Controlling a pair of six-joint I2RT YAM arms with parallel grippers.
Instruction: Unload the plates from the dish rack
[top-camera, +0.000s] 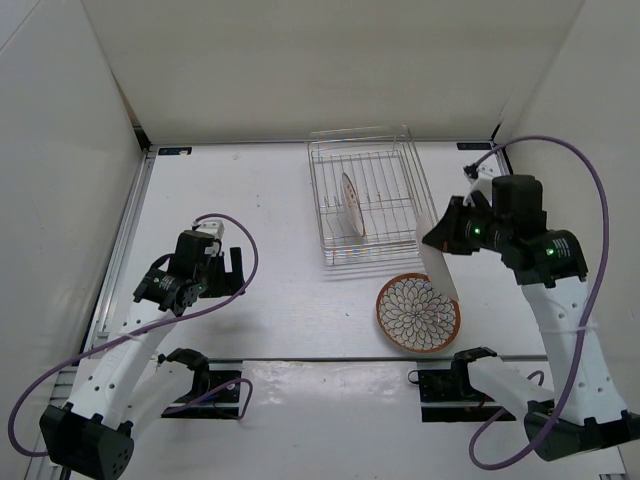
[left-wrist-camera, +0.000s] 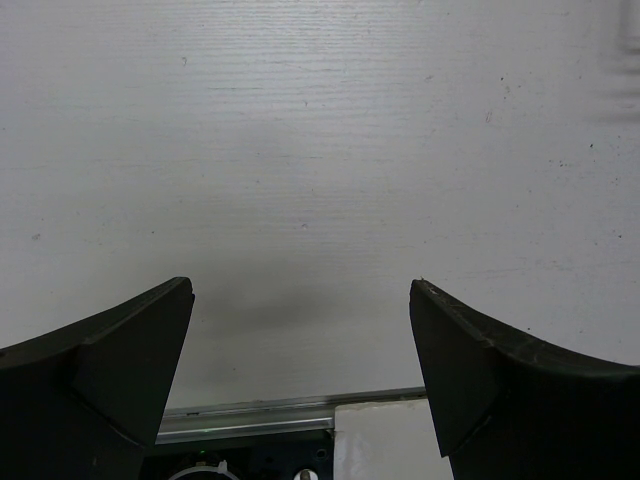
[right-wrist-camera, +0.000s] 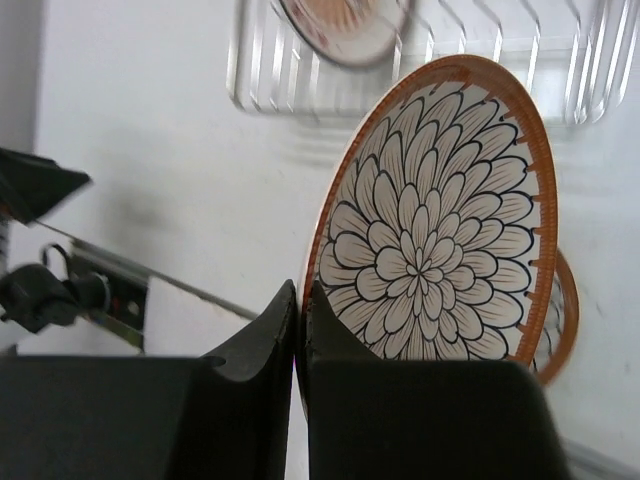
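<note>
My right gripper holds its plate on edge, so it needs to move down and back next and tilt the plate flat onto the second petal-pattern plate (top-camera: 418, 312) (right-wrist-camera: 564, 322). Then it should release the plate.
My right gripper (top-camera: 432, 245) (right-wrist-camera: 302, 290) is shut on the rim of a large plate (right-wrist-camera: 435, 220) with a dark petal pattern and brown rim. I hold it on edge above the table; its white back (top-camera: 440, 272) shows from above. Under it a second petal-pattern plate (top-camera: 418, 312) lies flat on the table, partly seen in the right wrist view (right-wrist-camera: 566, 310). A smaller plate (top-camera: 349, 205) (right-wrist-camera: 345, 25) with an orange centre stands upright in the silver wire dish rack (top-camera: 322, 170) (right-wrist-camera: 520, 60). My left gripper (top-camera: 232, 262) (left-wrist-camera: 300, 290) is open and empty over bare table at the left.
White walls enclose the table on three sides. A metal rail (top-camera: 300, 358) runs along the near edge by the arm bases. A purple cable (top-camera: 590, 190) loops from my right arm.
</note>
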